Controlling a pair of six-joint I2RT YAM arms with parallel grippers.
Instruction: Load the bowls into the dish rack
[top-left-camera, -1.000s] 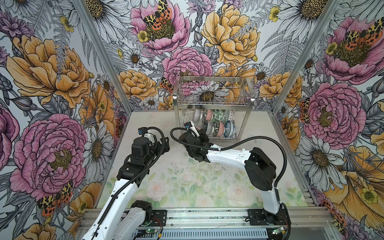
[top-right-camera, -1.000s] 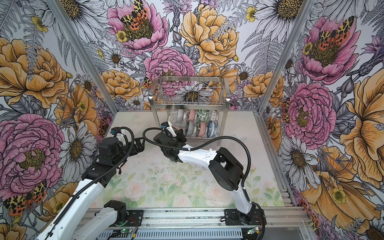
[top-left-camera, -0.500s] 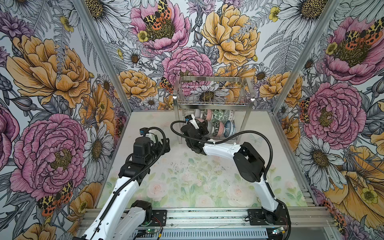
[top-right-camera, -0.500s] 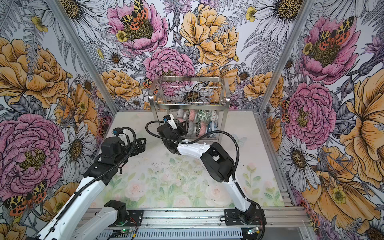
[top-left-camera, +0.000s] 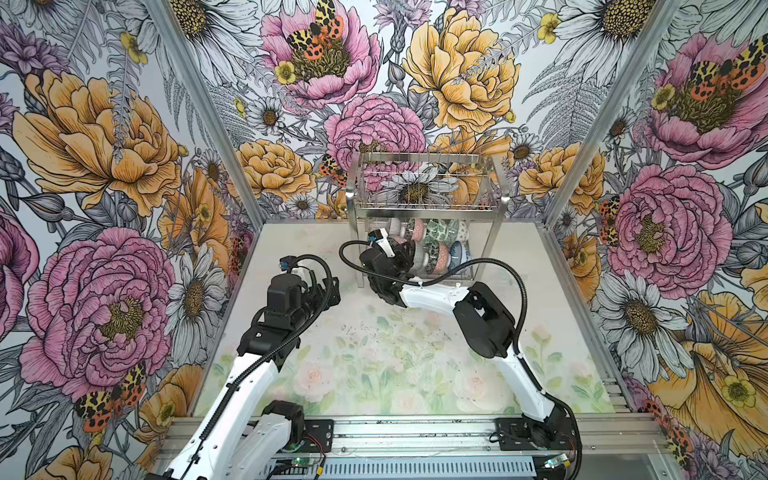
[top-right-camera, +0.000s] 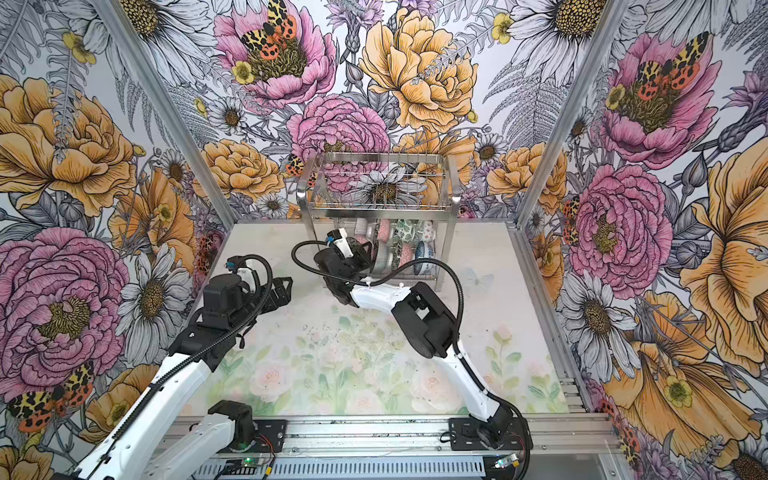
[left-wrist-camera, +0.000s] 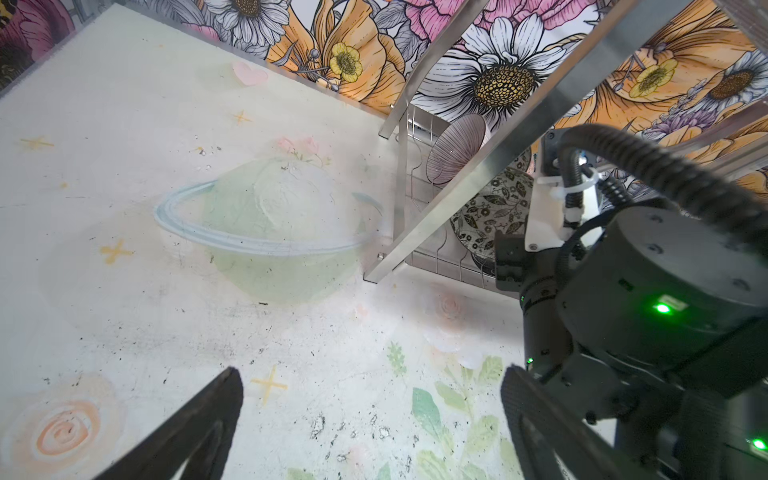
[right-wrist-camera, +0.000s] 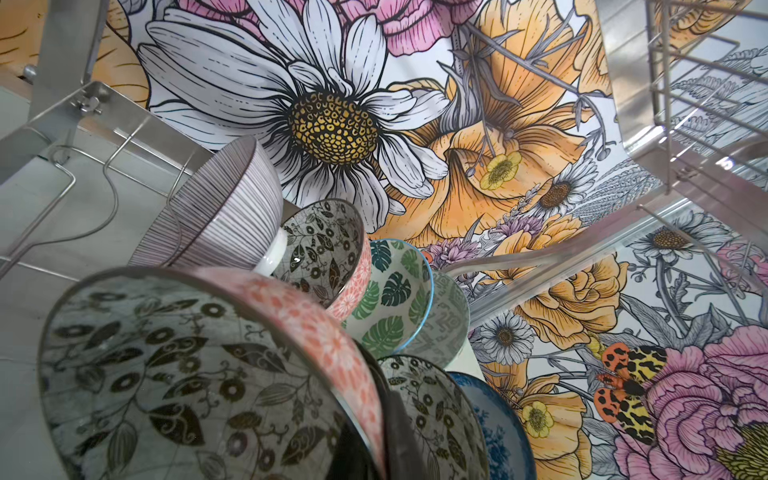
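The rack wires beside the striped bowl are bare, so my right gripper will next go down toward them, set the pink bowl there on edge and let go of its rim.
The dish rack (top-left-camera: 424, 183) (top-right-camera: 380, 183) stands at the back of the table, and several bowls (top-left-camera: 440, 245) (top-right-camera: 409, 241) stand on edge in its lower tier. My right gripper (top-left-camera: 405, 255) (right-wrist-camera: 374, 432) reaches into that tier's front left and is shut on the rim of a bowl (right-wrist-camera: 166, 374), pink outside and black-white floral inside. Beside it stand a striped bowl (right-wrist-camera: 224, 208), a green leaf bowl (right-wrist-camera: 390, 299) and a blue bowl (right-wrist-camera: 494, 415). My left gripper (top-left-camera: 328, 286) (left-wrist-camera: 370, 378) hangs open over the bare table, left of the rack, holding nothing.
The rack's upper basket (top-left-camera: 419, 166) overhangs the bowls, and its steel leg (left-wrist-camera: 457, 178) stands close to the right wrist. The floral walls close in at the back and on both sides. The table mat (top-left-camera: 374, 353) shows in front of the rack.
My right arm has stretched toward the rack and carried its bowl in among the lower-tier bowls. The left arm has barely shifted and stays open.
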